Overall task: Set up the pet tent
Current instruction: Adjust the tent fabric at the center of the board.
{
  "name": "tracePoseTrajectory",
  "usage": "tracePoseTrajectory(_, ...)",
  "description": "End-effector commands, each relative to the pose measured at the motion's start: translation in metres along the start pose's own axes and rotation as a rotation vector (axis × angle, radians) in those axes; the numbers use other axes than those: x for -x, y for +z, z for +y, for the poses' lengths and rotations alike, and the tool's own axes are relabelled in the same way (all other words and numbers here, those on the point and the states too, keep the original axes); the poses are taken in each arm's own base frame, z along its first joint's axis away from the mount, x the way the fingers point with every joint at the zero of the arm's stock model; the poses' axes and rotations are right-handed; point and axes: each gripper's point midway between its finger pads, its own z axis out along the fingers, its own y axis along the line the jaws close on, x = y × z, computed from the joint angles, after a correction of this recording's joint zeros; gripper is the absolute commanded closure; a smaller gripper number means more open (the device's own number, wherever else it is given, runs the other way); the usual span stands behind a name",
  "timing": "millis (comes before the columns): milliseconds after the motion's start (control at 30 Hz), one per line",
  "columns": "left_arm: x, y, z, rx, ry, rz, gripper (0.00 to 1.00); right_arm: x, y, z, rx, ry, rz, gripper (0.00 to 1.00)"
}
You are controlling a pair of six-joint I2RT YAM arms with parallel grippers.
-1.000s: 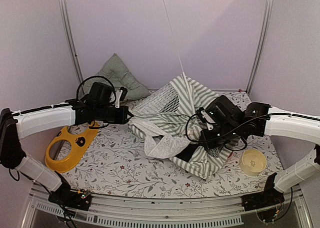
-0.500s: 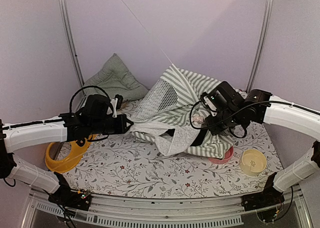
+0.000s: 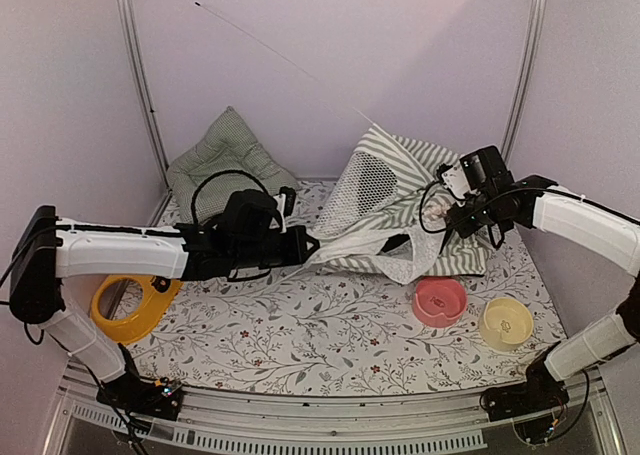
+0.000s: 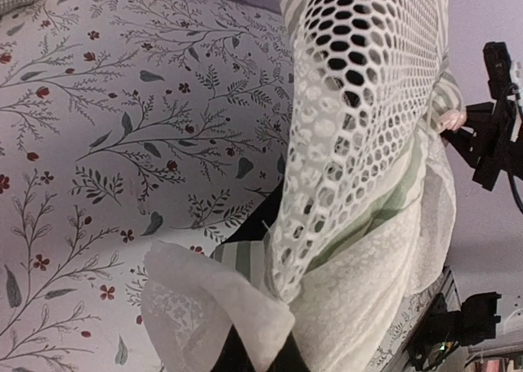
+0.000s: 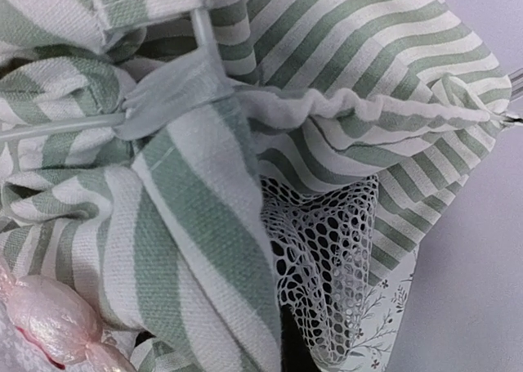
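Next, the right gripper moves down slightly over the tent's striped side, then opens off the fabric, as my left gripper holds the white edge.
The pet tent is a crumpled heap of green-and-white striped fabric at the back right, with a white mesh panel raised toward the left. A thin pole sticks out of its top, slanting up and left. My left gripper is shut on the tent's white fabric edge at its left; in the left wrist view the cloth drapes over the jaws. My right gripper is shut on striped fabric at the tent's right side; in the right wrist view cloth and mesh hide the fingers.
A pink bowl and a pale yellow bowl sit on the floral mat in front of the tent. A yellow ring-shaped feeder lies at the left. A green checked cushion leans at the back left corner.
Both arms have moved right, the right one also toward the back, dragging the tent with them. The pink bowl is now uncovered. The pole has swung from upright to slanting left.
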Motion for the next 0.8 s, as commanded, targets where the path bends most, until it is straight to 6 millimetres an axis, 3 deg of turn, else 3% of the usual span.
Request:
tracePoseTrajectory(0,0.005,0.022,0.014,0.097,0.015,-0.001,1.0,0.005,0.02,-0.064,-0.225,-0.01,0.004,1.0)
tracePoseTrajectory(133,0.004,0.055,0.004,0.089,0.014,0.021,1.0,-0.002,0.041,-0.073,-0.189,0.004,0.002,1.0)
tracePoseTrajectory(333,-0.001,0.096,0.011,0.126,-0.033,0.023,1.0,-0.004,0.067,-0.052,-0.062,0.054,0.014,0.98)
tracePoseTrajectory(433,-0.001,0.108,0.014,0.15,-0.049,0.017,1.0,-0.007,0.073,-0.038,0.004,0.085,0.021,0.84)
tracePoseTrajectory(533,-0.011,0.122,0.024,0.176,-0.057,0.031,1.0,-0.007,0.069,-0.028,0.067,0.123,0.012,0.62)
tracePoseTrajectory(767,-0.01,0.129,0.022,0.169,-0.054,0.024,1.0,0.013,0.027,-0.015,0.204,0.225,-0.08,0.36)
